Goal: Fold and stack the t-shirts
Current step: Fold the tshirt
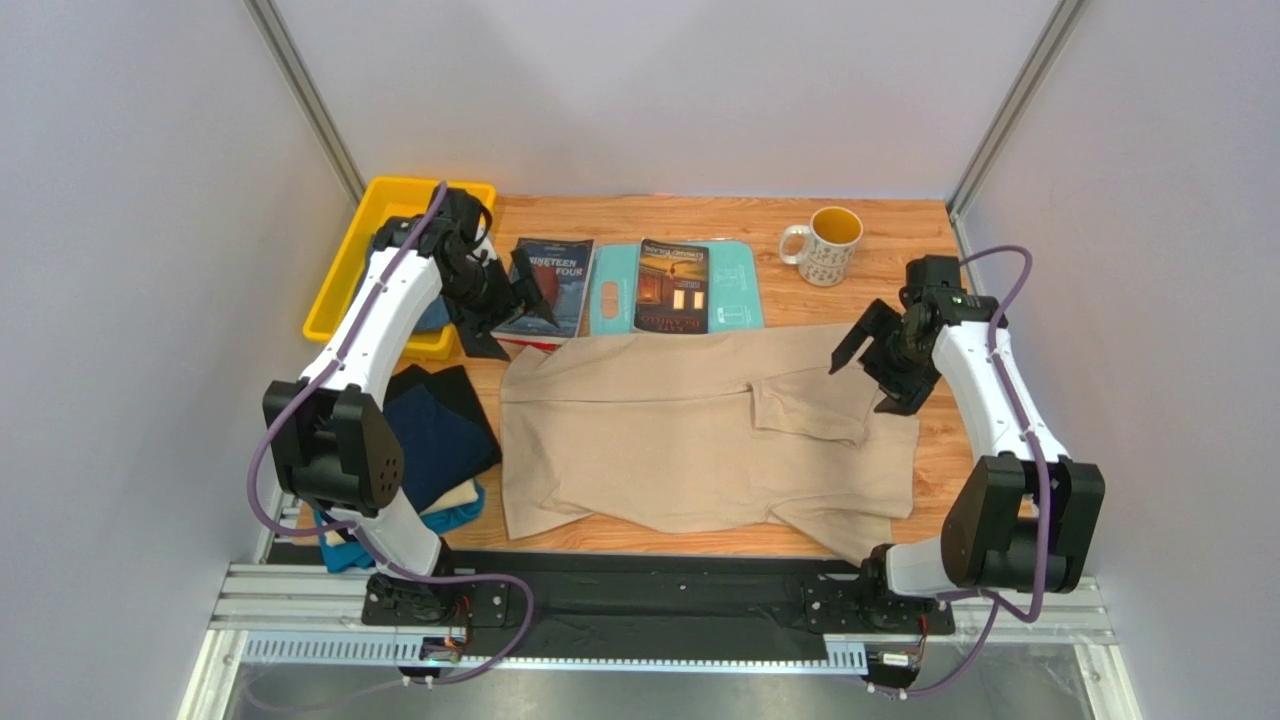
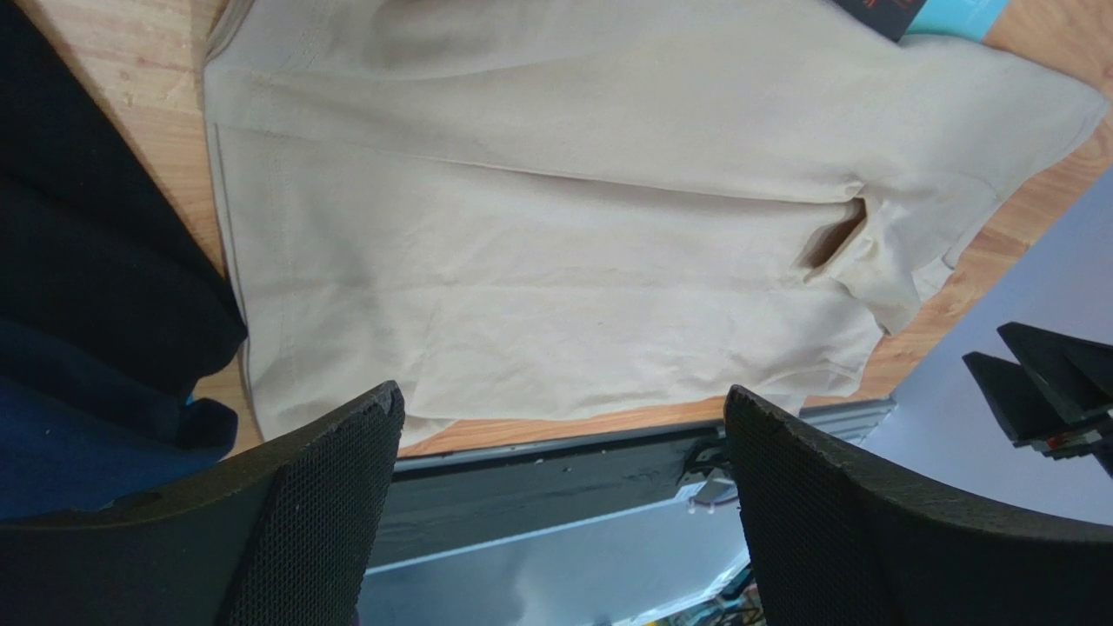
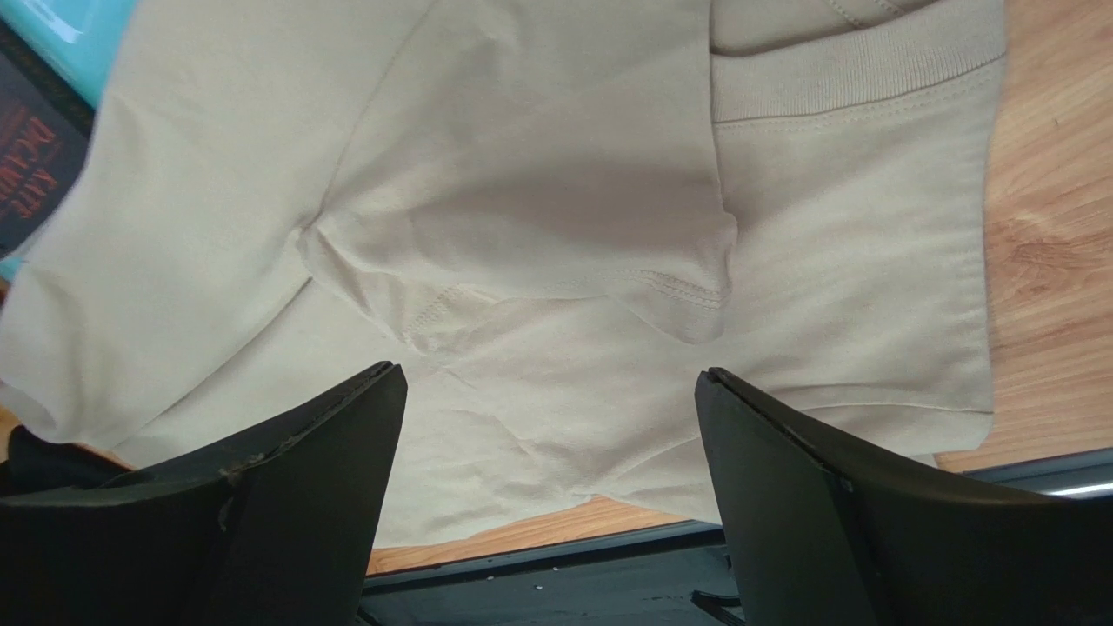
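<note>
The folded-in sleeve lies below my open fingers, so I will next lower my right gripper to its corner [image 1: 857, 435] [image 3: 694, 311] beside the neckband.
A large beige t-shirt [image 1: 691, 435] lies spread on the wooden table, one sleeve folded in over its right part. It also shows in the left wrist view [image 2: 549, 261] and the right wrist view [image 3: 523, 196]. My left gripper [image 1: 504, 315] hangs open and empty above the shirt's far left corner. My right gripper [image 1: 872, 360] hangs open and empty above the shirt's far right edge. Folded dark navy [image 1: 436, 428] and teal [image 1: 451, 510] shirts lie stacked at the left, near the left arm.
A yellow bin [image 1: 376, 248] stands at the far left. Two books [image 1: 549, 285] [image 1: 672, 285] and a light-teal board [image 1: 736, 285] lie behind the shirt. A yellow-rimmed mug [image 1: 822, 243] stands at the far right. Bare wood [image 1: 939, 435] shows right of the shirt.
</note>
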